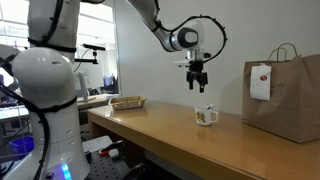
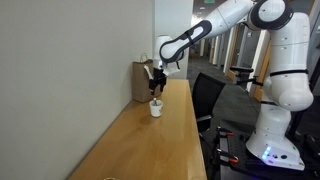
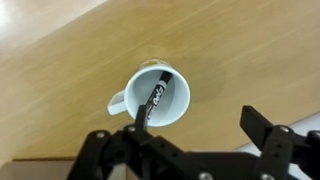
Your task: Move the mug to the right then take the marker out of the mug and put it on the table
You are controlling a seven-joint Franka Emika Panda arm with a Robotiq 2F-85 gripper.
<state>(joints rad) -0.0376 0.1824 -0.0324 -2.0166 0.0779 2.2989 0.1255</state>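
Note:
My gripper is going down to the mug's opening next, and it will shift toward the mug's handle side with a slight turn.
The white mug stands upright on the wooden table, also seen in an exterior view. In the wrist view the mug is seen from above, handle to the left, with the black marker leaning inside it. My gripper hangs above the mug, a little to its left, also seen in an exterior view. In the wrist view its fingers are spread apart and empty, one finger over the mug's rim.
A large brown paper bag with a white tag stands right of the mug, also seen in an exterior view. A flat tan tray lies at the table's far left end. The table's front edge runs along the near side.

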